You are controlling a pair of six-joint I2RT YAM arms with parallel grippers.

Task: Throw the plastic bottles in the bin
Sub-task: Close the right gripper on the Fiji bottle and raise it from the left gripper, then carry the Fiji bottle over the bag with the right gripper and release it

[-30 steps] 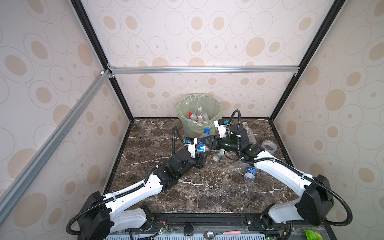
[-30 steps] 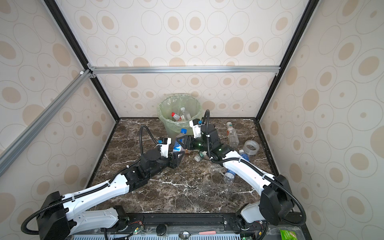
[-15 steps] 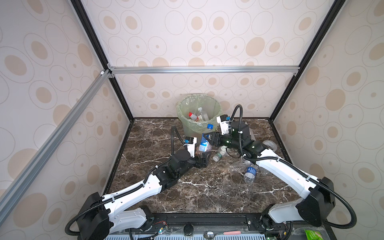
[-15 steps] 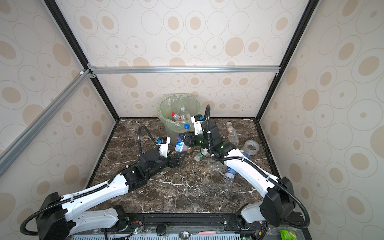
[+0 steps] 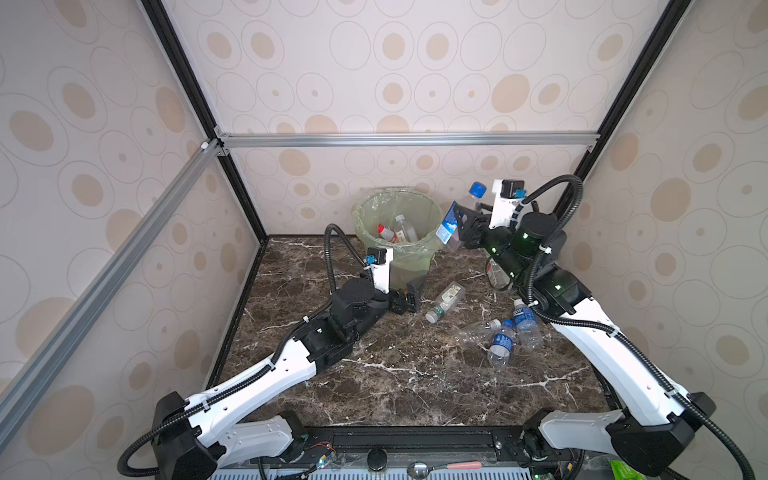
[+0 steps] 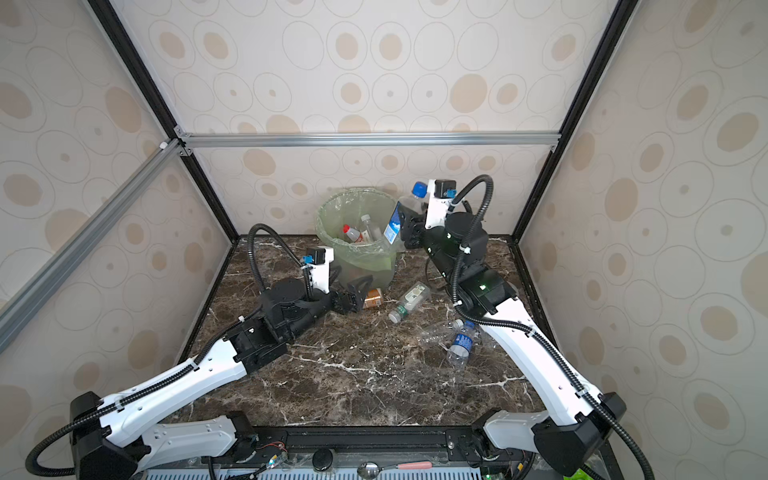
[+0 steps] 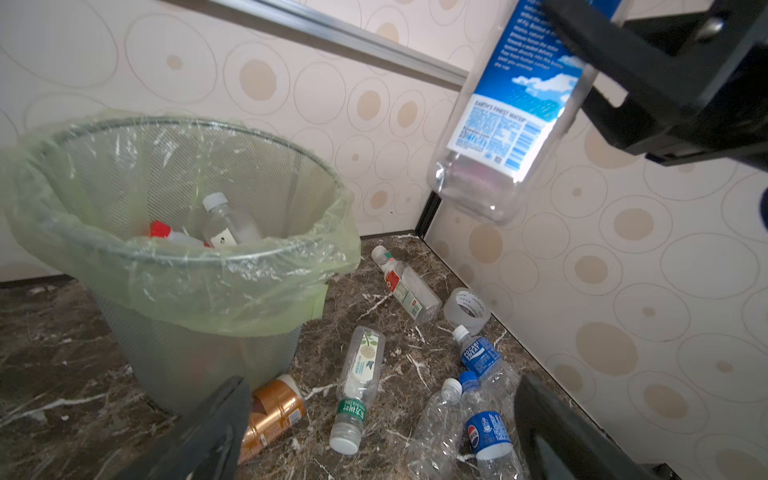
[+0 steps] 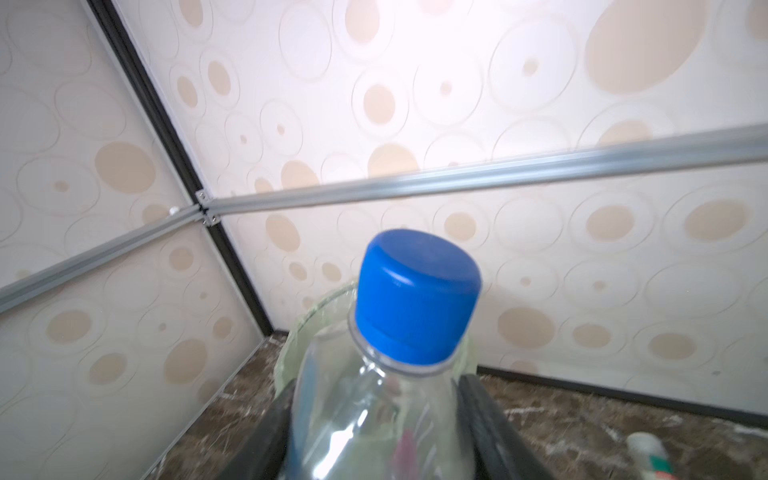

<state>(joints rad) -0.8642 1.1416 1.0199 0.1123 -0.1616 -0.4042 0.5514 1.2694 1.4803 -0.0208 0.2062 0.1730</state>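
Note:
The blue-capped bottle hangs beside the bin, so my right gripper will swing outward past the bin's rim and release it over the bin's opening (image 5: 402, 212) next.
The bin (image 5: 419, 249), a grey bucket lined with a pale green bag, stands at the back of the table and holds a red-capped bottle (image 5: 386, 233) and a clear one (image 5: 405, 226). My right gripper (image 5: 459, 224) is shut on a clear, blue-labelled, blue-capped bottle (image 5: 448, 224), raised beside the bin's right rim. The wrist view shows the bottle's cap (image 8: 415, 299) above both fingers (image 8: 478, 411). My left gripper (image 5: 409, 297) is open and empty, low in front of the bin. A brown-labelled bottle (image 6: 372, 298) lies just beyond it.
On the marble lie a green-labelled bottle (image 5: 446, 301), a crushed clear one (image 5: 478, 332) and two blue-labelled ones (image 5: 503, 343). Another bottle (image 7: 405, 289) and a tape roll (image 7: 467, 307) lie near the right wall. Patterned walls enclose the table.
My left gripper has opened and let go of the blue-labelled bottle. My right gripper has carried that bottle up and back, to beside the bin's rim.

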